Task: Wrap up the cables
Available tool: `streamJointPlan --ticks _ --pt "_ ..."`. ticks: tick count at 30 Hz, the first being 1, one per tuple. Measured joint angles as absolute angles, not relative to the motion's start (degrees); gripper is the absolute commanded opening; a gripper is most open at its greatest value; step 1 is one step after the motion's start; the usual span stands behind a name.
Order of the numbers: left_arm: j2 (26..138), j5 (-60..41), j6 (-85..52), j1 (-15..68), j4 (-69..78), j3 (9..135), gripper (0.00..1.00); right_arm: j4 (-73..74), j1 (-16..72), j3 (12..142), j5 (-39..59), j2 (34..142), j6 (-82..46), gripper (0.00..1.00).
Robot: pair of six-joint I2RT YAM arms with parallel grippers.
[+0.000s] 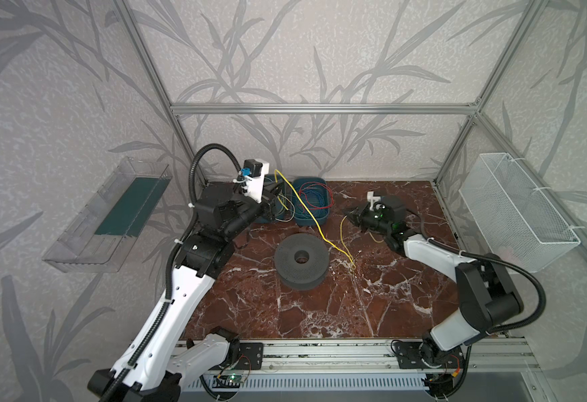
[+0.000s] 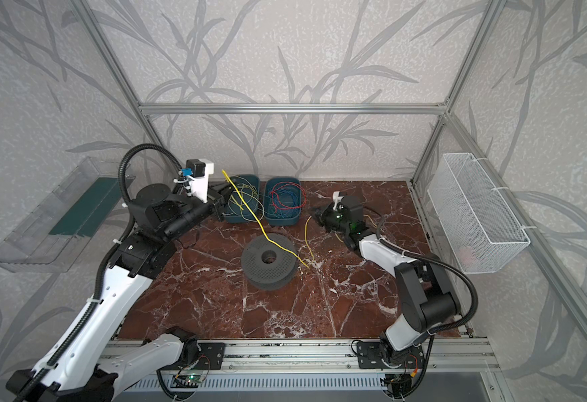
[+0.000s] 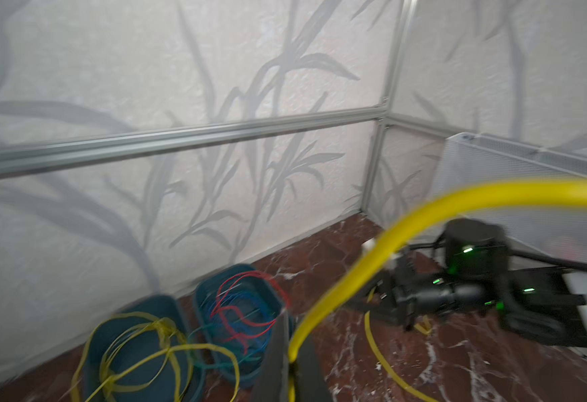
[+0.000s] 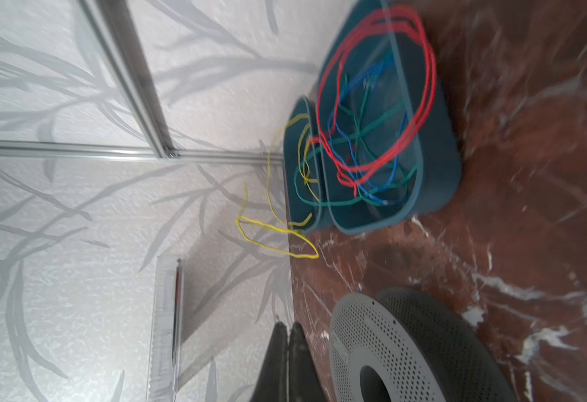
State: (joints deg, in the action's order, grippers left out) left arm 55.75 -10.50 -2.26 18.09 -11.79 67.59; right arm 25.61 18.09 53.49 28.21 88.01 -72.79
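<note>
The cable's held end is still high, so the robot's left gripper should next move down and back over the tabletop between spool (image 2: 269,259) and clear tray to let go of the cable.
A long yellow cable (image 1: 306,212) (image 2: 250,212) runs from my left gripper (image 1: 278,196) (image 2: 227,195) down past the grey perforated spool (image 1: 300,257) (image 2: 269,259) to the table, then rises to my right gripper (image 1: 347,213) (image 2: 314,212). In the left wrist view the left gripper (image 3: 290,348) is shut on this cable (image 3: 354,268), which arcs out from between its jaws. In the right wrist view the right gripper (image 4: 288,325) has its jaws pressed together beside the spool (image 4: 407,348), with no wire showing between them. In both top views the cable meets its fingertips.
Two dark blue bins stand at the back. One (image 2: 241,217) holds yellow and green wire loops. The other (image 1: 311,217) (image 2: 281,219) holds red and blue loops. A white mesh basket (image 1: 515,215) hangs on the right wall and a clear tray (image 1: 110,215) on the left.
</note>
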Motion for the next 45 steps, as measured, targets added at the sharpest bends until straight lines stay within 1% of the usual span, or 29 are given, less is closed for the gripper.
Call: streamJointPlan --ticks 2,5,9,11,18,23,27,28,29,30,31,33,35,37,38,40,42,43,45 --pt "52.0 -2.4 -4.5 13.8 -14.6 63.9 0.0 24.6 16.2 53.5 27.0 84.9 -71.8 0.0" --pt "48.9 5.7 -10.7 1.9 -18.9 60.6 0.0 24.6 14.0 52.6 26.4 83.4 -71.5 0.0" --pt "48.9 7.4 -20.2 -15.0 -23.8 57.5 0.0 23.7 10.0 49.1 25.9 83.2 -72.0 0.0" --pt "50.1 7.5 -24.0 -19.0 -25.9 57.1 0.0 22.8 7.8 47.8 25.9 83.0 -72.0 0.0" --pt "49.4 8.0 -31.1 -22.0 -30.0 57.2 0.0 22.4 1.3 45.0 26.6 80.5 -71.9 0.0" --pt "48.5 8.7 -31.6 -22.0 -31.5 59.6 0.0 25.8 -1.1 44.5 29.6 84.4 -72.9 0.0" --pt "46.6 8.2 -31.5 -22.0 -32.1 58.1 0.0 26.7 -2.7 43.4 31.4 87.1 -73.6 0.0" --pt "46.3 7.5 -31.5 -22.0 -32.0 57.1 0.07 26.7 -2.6 43.4 31.6 87.3 -73.6 0.0" --pt "46.3 5.7 -31.1 -22.0 -31.7 55.8 0.21 26.6 -2.3 43.4 31.6 87.3 -73.3 0.0" --pt "46.2 3.7 -30.5 -22.2 -31.5 54.5 0.31 26.1 -2.0 43.7 31.5 87.1 -72.6 0.0" --pt "46.4 1.7 -30.5 -22.2 -31.2 53.3 0.38 25.2 -1.7 44.3 31.3 87.0 -71.9 0.0" --pt "47.0 -2.3 -30.0 -22.3 -31.0 50.7 0.57 23.0 -0.6 45.8 30.5 86.2 -69.9 0.0" --pt "47.2 -5.7 -29.6 -22.3 -31.5 48.4 0.66 20.8 0.8 47.5 29.7 85.2 -68.0 0.0" --pt "46.5 -8.1 -29.2 -22.2 -32.2 47.1 0.7 19.2 2.2 49.1 28.9 84.2 -66.1 0.0" --pt "45.9 -8.9 -29.0 -22.1 -32.7 46.8 0.75 18.5 3.1 49.8 28.4 83.8 -65.2 0.0" --pt "44.0 -9.4 -28.4 -21.6 -33.3 46.5 0.9 17.0 4.8 50.9 27.4 83.1 -63.2 0.0" --pt "41.4 -9.1 -27.9 -21.1 -33.7 46.0 0.95 14.9 6.3 51.8 26.0 82.6 -61.2 0.0" --pt "40.5 -8.6 -27.6 -21.0 -33.9 45.5 0.99 14.2 6.8 51.9 25.4 82.4 -60.4 0.0" --pt "38.6 -8.6 -27.2 -20.9 -33.9 43.8 0.99 11.7 7.2 53.0 24.2 82.3 -58.9 0.0"
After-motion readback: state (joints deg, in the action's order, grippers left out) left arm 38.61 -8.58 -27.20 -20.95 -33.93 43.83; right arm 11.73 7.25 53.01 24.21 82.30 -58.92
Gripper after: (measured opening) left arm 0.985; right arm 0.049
